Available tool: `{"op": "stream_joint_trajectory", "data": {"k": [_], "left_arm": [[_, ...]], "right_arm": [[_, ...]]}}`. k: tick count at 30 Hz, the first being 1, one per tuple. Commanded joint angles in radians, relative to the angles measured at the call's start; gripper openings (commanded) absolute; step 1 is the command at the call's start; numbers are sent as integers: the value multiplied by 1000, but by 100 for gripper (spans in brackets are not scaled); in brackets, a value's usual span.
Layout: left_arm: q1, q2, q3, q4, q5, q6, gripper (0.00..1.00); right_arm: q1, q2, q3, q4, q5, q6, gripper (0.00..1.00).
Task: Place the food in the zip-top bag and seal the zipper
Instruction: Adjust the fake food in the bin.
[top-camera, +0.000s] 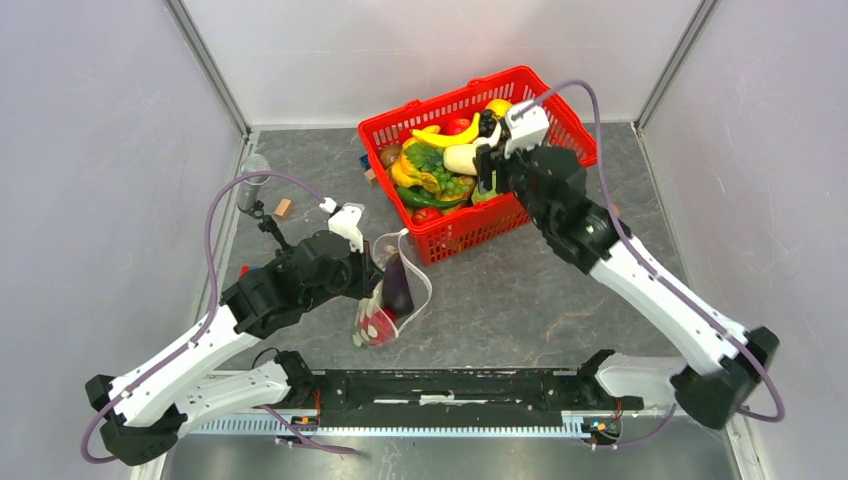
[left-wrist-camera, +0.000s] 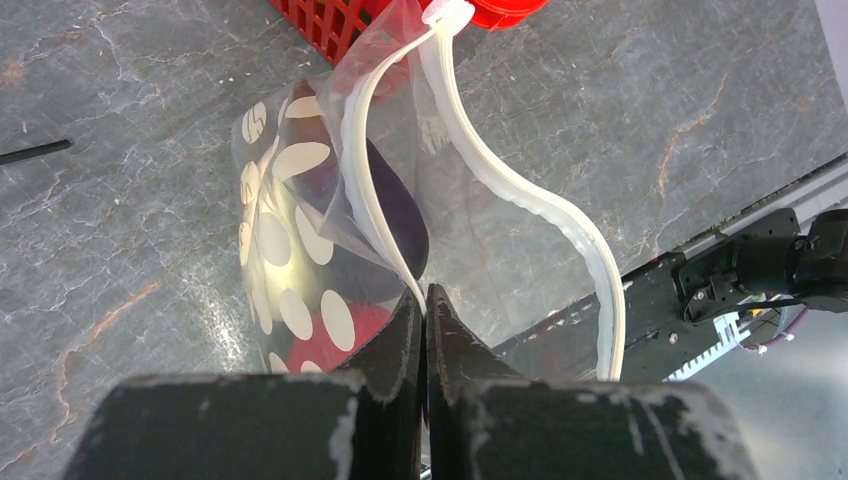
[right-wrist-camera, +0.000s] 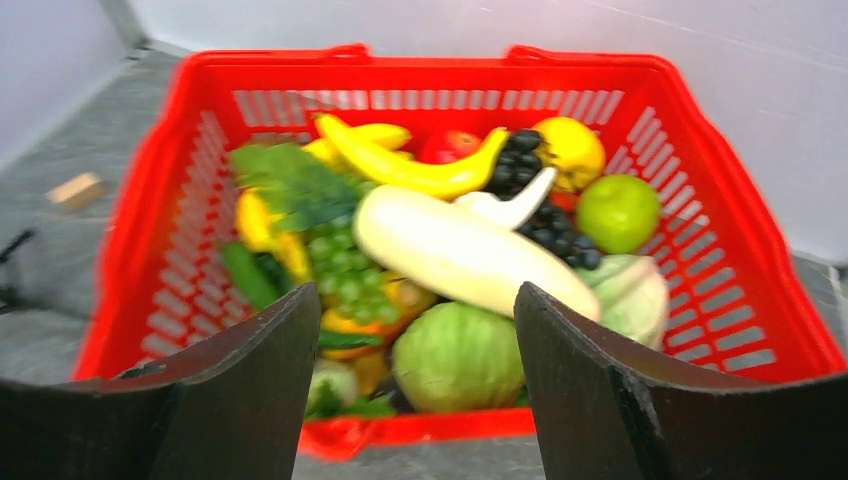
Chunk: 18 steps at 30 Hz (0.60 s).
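Observation:
The dark grape bunch is near the basket's far side. My right gripper will next reach outward past the white radish (right-wrist-camera: 450, 250) and down onto the bunch.
The dotted zip-top bag (top-camera: 395, 292) stands open on the table in front of the red basket (top-camera: 470, 228). It holds a purple eggplant (left-wrist-camera: 395, 210) and a red fruit (left-wrist-camera: 350, 335). My left gripper (left-wrist-camera: 425, 298) is shut on the near strip of the zipper (left-wrist-camera: 372, 190); the far strip (left-wrist-camera: 530, 200) bows away. My right gripper (right-wrist-camera: 415, 295) is open and empty, high above the basket (right-wrist-camera: 400, 430). Before it lie a white radish (right-wrist-camera: 450, 250), a green cabbage (right-wrist-camera: 460, 355), a banana (right-wrist-camera: 400, 168), a green round fruit (right-wrist-camera: 618, 210) and a yellow one.
A small wooden block (top-camera: 283, 208) and a clear cup (top-camera: 254, 166) lie at the back left. A black rail (top-camera: 450, 388) runs along the near edge between the arm bases. Grey walls close in the left, right and back sides.

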<state>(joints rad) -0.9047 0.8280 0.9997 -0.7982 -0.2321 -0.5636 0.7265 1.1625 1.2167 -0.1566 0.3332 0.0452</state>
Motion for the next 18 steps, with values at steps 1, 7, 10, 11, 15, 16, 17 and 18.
{"op": "stream_joint_trajectory", "data": {"k": [1, 7, 10, 11, 15, 16, 17, 18], "left_arm": [[3, -12, -6, 76, -13, 17, 2], [3, -13, -19, 105, 3, 26, 2], [3, -14, -27, 117, 14, 36, 2], [4, -15, -28, 119, 13, 38, 2], [3, -20, -43, 132, 14, 44, 2], [3, -18, -44, 135, 14, 45, 2], [4, -18, -45, 137, 16, 48, 2], [4, -18, -45, 139, 18, 50, 2]], "right_arm": [[-129, 145, 165, -83, 15, -61, 76], [-318, 381, 325, -122, -154, 16, 77], [-393, 470, 356, -61, -295, 52, 77], [-404, 501, 378, -50, -328, 50, 77], [-417, 659, 541, -81, -419, 2, 78], [-418, 694, 582, -102, -427, -1, 78], [-421, 734, 625, -115, -433, 1, 78], [-426, 769, 657, -124, -427, 15, 77]]}}
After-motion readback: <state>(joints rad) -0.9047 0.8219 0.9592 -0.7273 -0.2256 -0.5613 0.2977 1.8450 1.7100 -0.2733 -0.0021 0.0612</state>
